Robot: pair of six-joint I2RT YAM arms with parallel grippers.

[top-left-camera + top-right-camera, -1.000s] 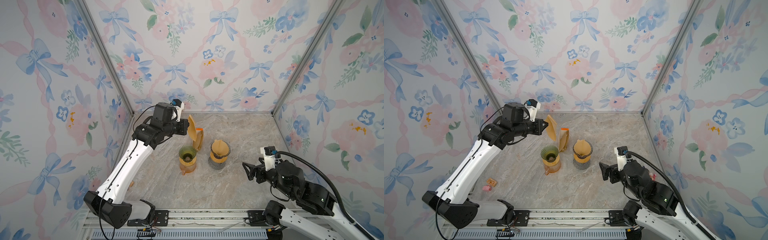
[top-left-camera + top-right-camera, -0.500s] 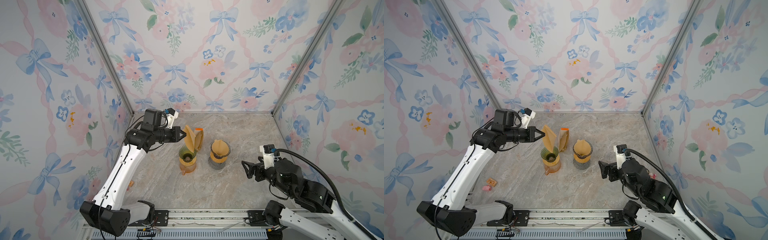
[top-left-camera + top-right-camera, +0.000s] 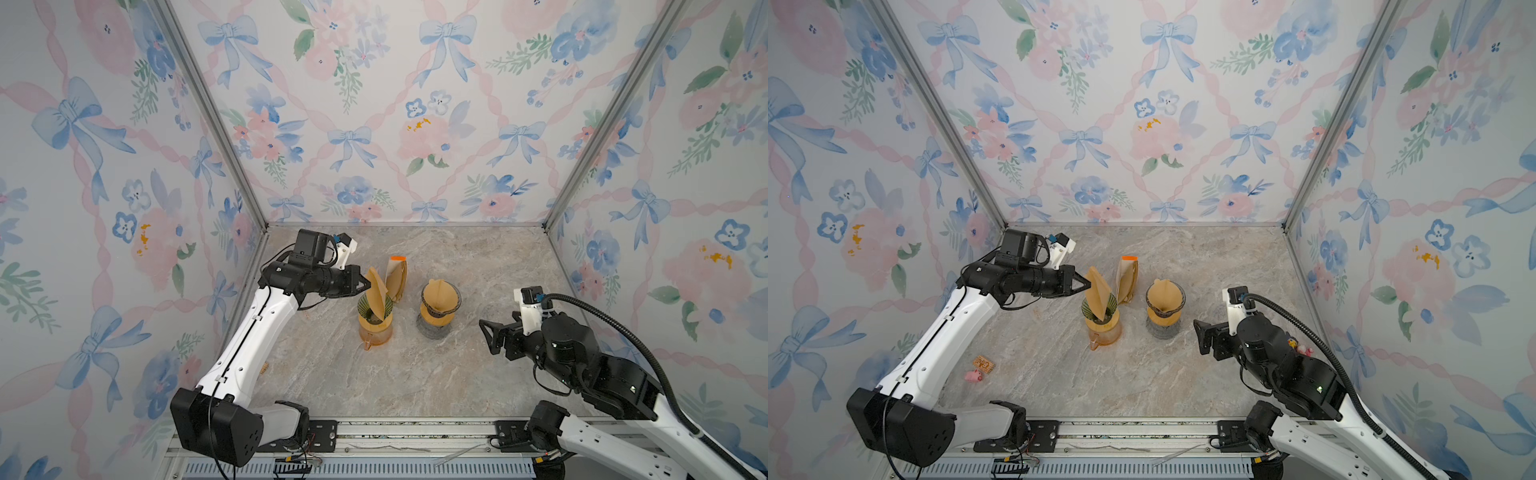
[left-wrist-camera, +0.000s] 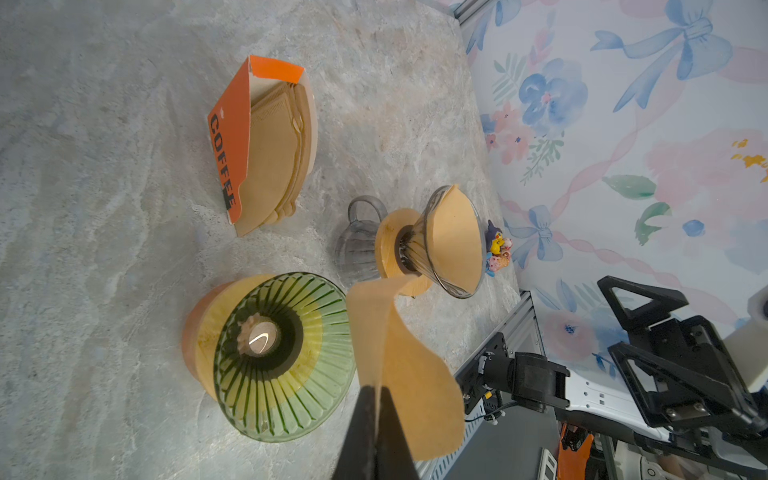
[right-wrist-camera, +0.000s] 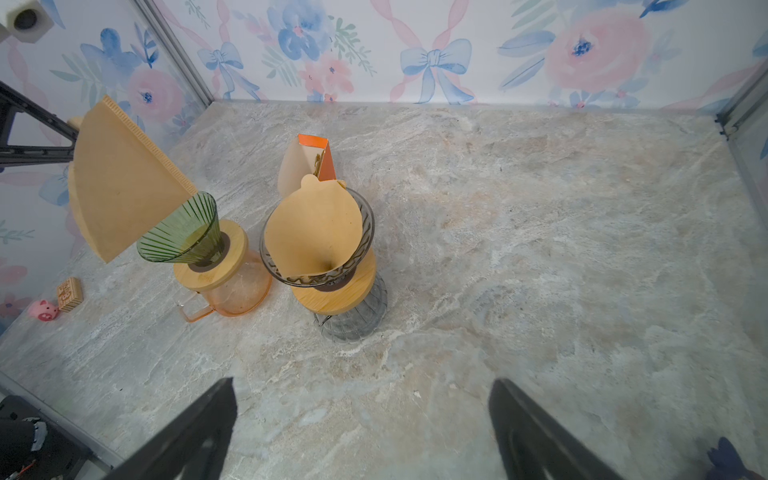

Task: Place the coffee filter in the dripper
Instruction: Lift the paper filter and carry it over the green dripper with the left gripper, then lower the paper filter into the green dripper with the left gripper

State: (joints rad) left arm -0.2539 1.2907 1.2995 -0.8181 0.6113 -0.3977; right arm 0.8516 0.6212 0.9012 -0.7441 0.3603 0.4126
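Observation:
The filter is still high at the dripper's rim, and the green dripper's open cone [image 3: 373, 309] [image 4: 285, 356] is below my left gripper. My left gripper should next lower the filter into the cone and let go of the filter's edge.
My left gripper [image 3: 368, 286] [image 3: 1088, 286] [image 4: 374, 390] is shut on one edge of a partly opened brown coffee filter [image 3: 376, 291] [image 3: 1098, 295] [image 4: 399, 365] [image 5: 120, 183]. The filter hangs tilted right at the rim of the green ribbed dripper [image 3: 363, 307] [image 3: 1086, 308] [image 4: 282, 353] [image 5: 183, 237], on the left arm's side. That dripper sits on a wooden collar over an orange glass carafe. Whether the filter's tip is inside the cone I cannot tell. My right gripper [image 3: 490, 338] [image 3: 1202, 338] [image 5: 361, 382] is open and empty, low at the right, apart from everything.
A grey glass dripper [image 3: 440, 297] [image 3: 1165, 297] [image 5: 316, 237] with a filter in it stands right of the green one. An orange filter box [image 3: 397, 276] [image 4: 266, 141] stands behind them. A pink pig [image 3: 973, 376] and small block lie at left; toys [image 3: 1298, 347] sit by the right wall.
The left gripper has come down and back toward the left with the filter, bringing it from beside the box to the green dripper's rim. The right arm has barely moved.

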